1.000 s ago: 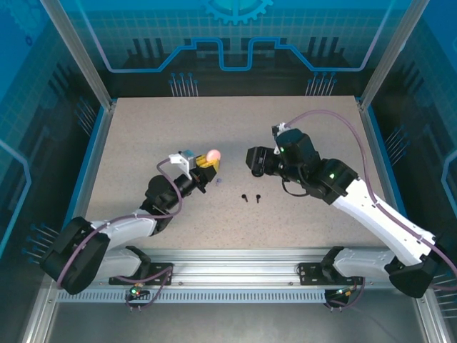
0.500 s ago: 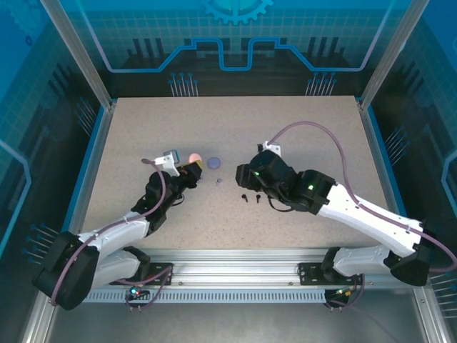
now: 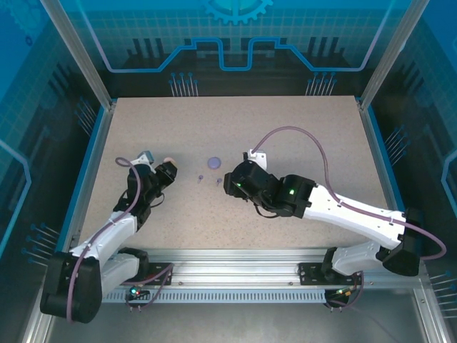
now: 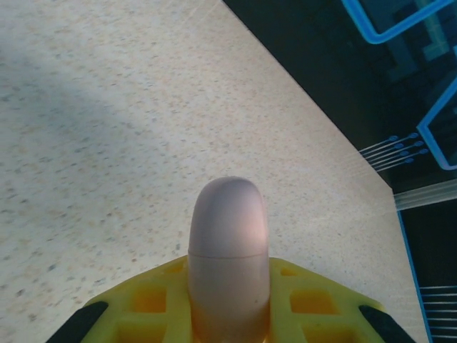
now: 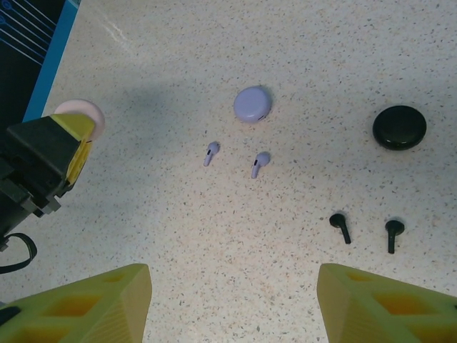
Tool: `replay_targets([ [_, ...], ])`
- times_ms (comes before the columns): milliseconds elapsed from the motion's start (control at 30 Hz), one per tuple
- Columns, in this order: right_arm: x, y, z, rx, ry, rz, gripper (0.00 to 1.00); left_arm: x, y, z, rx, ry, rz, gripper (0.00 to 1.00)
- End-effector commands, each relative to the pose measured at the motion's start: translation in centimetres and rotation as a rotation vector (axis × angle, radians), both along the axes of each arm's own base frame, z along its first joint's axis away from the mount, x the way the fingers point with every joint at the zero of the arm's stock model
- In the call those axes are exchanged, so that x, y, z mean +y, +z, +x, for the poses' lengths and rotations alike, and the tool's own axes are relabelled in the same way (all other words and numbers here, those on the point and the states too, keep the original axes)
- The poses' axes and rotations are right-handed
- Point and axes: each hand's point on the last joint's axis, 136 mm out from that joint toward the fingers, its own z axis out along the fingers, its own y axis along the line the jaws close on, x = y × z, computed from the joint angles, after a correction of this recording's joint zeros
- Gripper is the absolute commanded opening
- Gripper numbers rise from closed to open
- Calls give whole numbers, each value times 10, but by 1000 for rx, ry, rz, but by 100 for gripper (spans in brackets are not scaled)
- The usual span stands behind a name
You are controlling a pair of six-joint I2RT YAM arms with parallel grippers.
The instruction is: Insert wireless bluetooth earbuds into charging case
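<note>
The left gripper moves down and back to the bare tabletop beside the lavender earbuds next. It releases the pale pink charging case (image 4: 228, 243) there, because the case is closed.
My left gripper (image 4: 228, 318) is shut on a closed pale pink charging case (image 4: 228, 243), whose seam shows between the yellow fingers (image 4: 146, 300). From above, that gripper (image 3: 166, 172) sits at the table's left. My right gripper (image 5: 235, 307) hangs open over bare table, with nothing between its fingers. Ahead of it lie two lavender earbuds (image 5: 211, 152) (image 5: 260, 163), a closed lavender case (image 5: 252, 103), two black earbuds (image 5: 340, 226) (image 5: 392, 234) and a closed black case (image 5: 399, 127). The pink case (image 5: 80, 114) and left gripper show at that view's left edge.
The speckled beige table (image 3: 300, 136) is bordered by a blue rim and glass walls. The right arm (image 3: 335, 207) stretches across the table's near middle, its gripper (image 3: 230, 184) beside the lavender earbuds (image 3: 201, 176). The lavender case (image 3: 213, 161) lies just behind them.
My left arm has swung left with the pink case, away from the table's middle. My right arm has come left and nearer, and now covers the black earbuds from above.
</note>
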Motion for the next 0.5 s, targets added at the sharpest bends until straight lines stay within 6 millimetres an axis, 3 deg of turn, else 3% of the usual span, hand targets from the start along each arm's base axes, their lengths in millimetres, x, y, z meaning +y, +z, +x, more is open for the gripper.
replay_targets([
  [0,2,-4,-3,-7,-13,12,64,5,-27,-13,115,3,-39,0],
  [200,-8,0,-10,-3,-4,17,64,7,-50,-29,204,-20,-52,0],
  [467,-46,16,-26,-37,-33,55,64,5,-68,-42,281,-90,-9,0],
])
